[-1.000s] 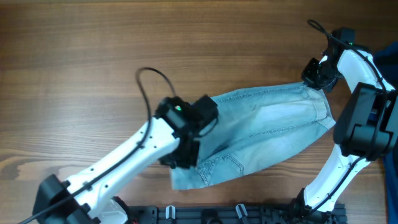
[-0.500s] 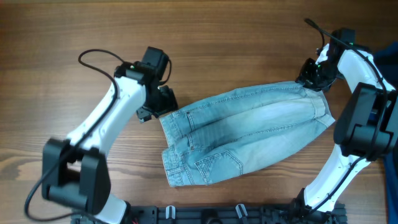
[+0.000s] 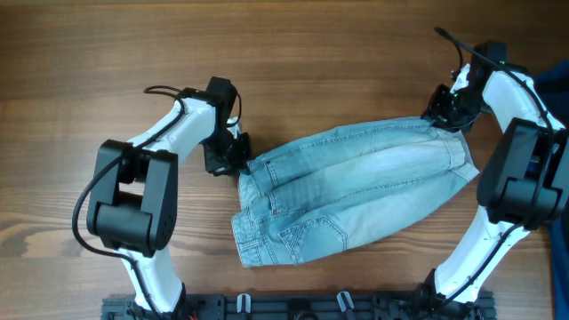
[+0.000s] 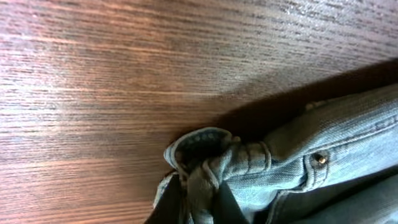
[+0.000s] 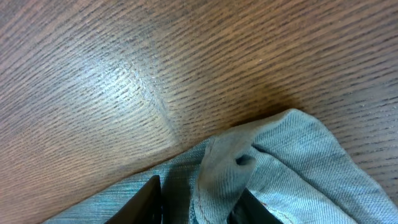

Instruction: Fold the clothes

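Note:
The raised fold of hem (image 3: 434, 124) (image 5: 222, 174) already stands between the right gripper's fingers, so the right gripper will stay low at the far hem corner next and close its fingers onto that fold.
The light blue denim shorts (image 3: 356, 191) lie flat across the middle of the wooden table, waistband to the left, cuffed hems to the right. My left gripper (image 3: 235, 158) is at the far left corner of the waistband. In the left wrist view it is shut (image 4: 199, 202) on a bunched bit of waistband (image 4: 249, 163), near a metal button (image 4: 320, 159). My right gripper (image 3: 445, 112) is at the far right hem corner. In the right wrist view a fold of hem (image 5: 227, 155) stands between its fingers (image 5: 199, 208).
A black rail (image 3: 311, 307) runs along the table's front edge. Dark blue fabric (image 3: 558, 78) shows at the right edge, behind the right arm. Bare wood lies beyond the shorts at the back and at the left.
My left gripper moved from over the shorts' left part to the far left waistband corner, and the shorts' left end now lies spread out. The right gripper stayed at the hem.

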`<state>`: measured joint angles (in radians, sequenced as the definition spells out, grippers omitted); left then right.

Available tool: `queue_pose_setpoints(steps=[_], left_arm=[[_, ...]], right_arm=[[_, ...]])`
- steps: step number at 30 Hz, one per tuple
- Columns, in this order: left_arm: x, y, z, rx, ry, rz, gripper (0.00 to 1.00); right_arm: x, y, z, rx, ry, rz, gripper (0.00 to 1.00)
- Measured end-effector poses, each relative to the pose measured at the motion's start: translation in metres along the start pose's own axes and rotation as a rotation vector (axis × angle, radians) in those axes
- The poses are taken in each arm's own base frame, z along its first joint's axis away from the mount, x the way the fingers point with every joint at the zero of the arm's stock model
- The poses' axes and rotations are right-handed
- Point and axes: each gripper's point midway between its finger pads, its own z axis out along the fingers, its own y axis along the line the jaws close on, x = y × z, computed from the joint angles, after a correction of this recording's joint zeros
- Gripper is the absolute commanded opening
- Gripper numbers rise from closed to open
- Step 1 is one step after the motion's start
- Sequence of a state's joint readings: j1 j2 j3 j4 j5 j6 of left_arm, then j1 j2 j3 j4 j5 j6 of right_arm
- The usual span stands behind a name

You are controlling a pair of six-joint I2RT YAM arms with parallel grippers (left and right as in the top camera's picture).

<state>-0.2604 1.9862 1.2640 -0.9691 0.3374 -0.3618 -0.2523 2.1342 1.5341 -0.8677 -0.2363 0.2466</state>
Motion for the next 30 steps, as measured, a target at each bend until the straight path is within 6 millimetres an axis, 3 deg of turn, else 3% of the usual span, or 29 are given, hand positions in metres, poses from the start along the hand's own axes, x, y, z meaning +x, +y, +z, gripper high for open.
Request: queue_pose_setpoints(steps=[3,7,8,13,15,16,17,20,21,22,24,27,30], left_arm=[[0.005,0.003,-0.001,0.000,0.025,-0.003,0.04],[0.006,0.008,-0.011,0.021,0.025,-0.019,0.04],[0.005,0.008,-0.013,0.025,0.020,-0.012,0.04],[-0.008,0.008,-0.069,0.099,-0.155,0.021,0.04],[-0.007,0.004,-0.088,0.113,-0.204,0.053,0.04],[-0.007,-0.001,-0.100,0.122,-0.236,0.077,0.04],[-0.007,-0.006,-0.117,0.134,-0.278,0.105,0.04],[-0.004,-0.031,-0.190,0.192,-0.492,0.218,0.04],[0.002,-0.038,-0.215,0.210,-0.564,0.253,0.04],[0.012,-0.045,-0.243,0.231,-0.647,0.291,0.04],[0.034,-0.052,-0.281,0.258,-0.762,0.349,0.04],[0.076,-0.057,-0.315,0.287,-0.880,0.430,0.04],[0.112,-0.065,-0.335,0.318,-0.961,0.513,0.04]], right_arm=[[0.001,0.000,0.000,-0.003,0.003,-0.013,0.30],[-0.001,0.004,0.000,-0.024,-0.004,-0.075,0.04],[-0.001,0.007,0.000,-0.041,-0.004,-0.094,0.04],[0.001,0.026,-0.003,-0.151,0.005,-0.147,0.04],[-0.001,0.036,-0.016,-0.191,-0.022,-0.158,0.04],[-0.005,0.043,-0.030,-0.212,-0.056,-0.168,0.04],[-0.010,0.052,-0.055,-0.240,-0.117,-0.176,0.04],[-0.017,0.077,-0.153,-0.314,-0.341,-0.183,0.04],[-0.013,0.083,-0.196,-0.343,-0.437,-0.190,0.04],[-0.007,0.088,-0.229,-0.363,-0.508,-0.200,0.04],[0.012,0.096,-0.286,-0.398,-0.635,-0.223,0.04],[0.041,0.102,-0.333,-0.437,-0.729,-0.218,0.04],[0.065,0.104,-0.364,-0.469,-0.792,-0.210,0.04]])
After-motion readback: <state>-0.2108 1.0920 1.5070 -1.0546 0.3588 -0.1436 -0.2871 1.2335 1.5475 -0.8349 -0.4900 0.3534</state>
